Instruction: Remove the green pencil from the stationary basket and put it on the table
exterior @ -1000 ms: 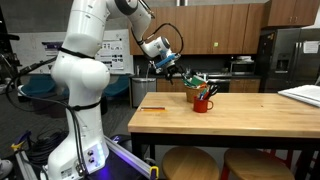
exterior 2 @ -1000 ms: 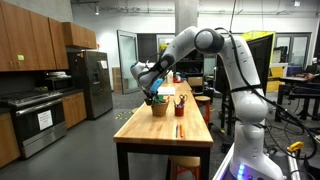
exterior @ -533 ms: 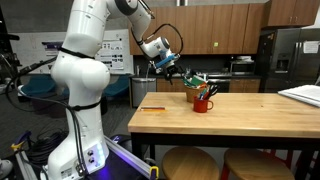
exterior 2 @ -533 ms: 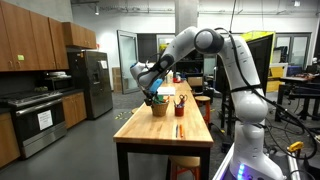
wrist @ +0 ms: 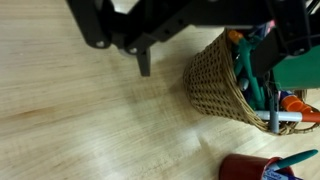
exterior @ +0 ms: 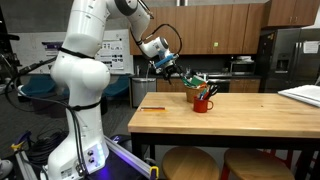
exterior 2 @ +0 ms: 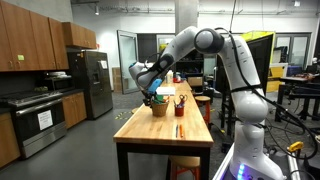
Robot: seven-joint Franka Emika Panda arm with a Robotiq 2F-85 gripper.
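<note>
My gripper should next move farther over the basket's rim onto the upper end of the thin green pencil (wrist: 244, 54), because one finger is outside the side of the basket.
The tan woven stationary basket (wrist: 212, 85) stands on the light-wood table (wrist: 80, 115), with pens and green items (wrist: 247, 80) sticking up from it. I cannot pick out the green pencil among them. My gripper (wrist: 203, 55) is open and comes in from the top of the wrist view. One finger (wrist: 143, 60) hangs outside the basket's wall and the other is over its contents. In both exterior views the gripper (exterior: 170, 69) (exterior 2: 150, 94) hovers just above the basket (exterior: 196, 84) (exterior 2: 158, 108).
A red mug (exterior: 203, 103) (exterior 2: 180, 108) (wrist: 245, 168) holding pens stands right beside the basket. A thin orange pencil (exterior: 152, 107) (exterior 2: 179, 130) lies on the table (exterior: 235, 125) nearer its edge. Stools stand under the table's front.
</note>
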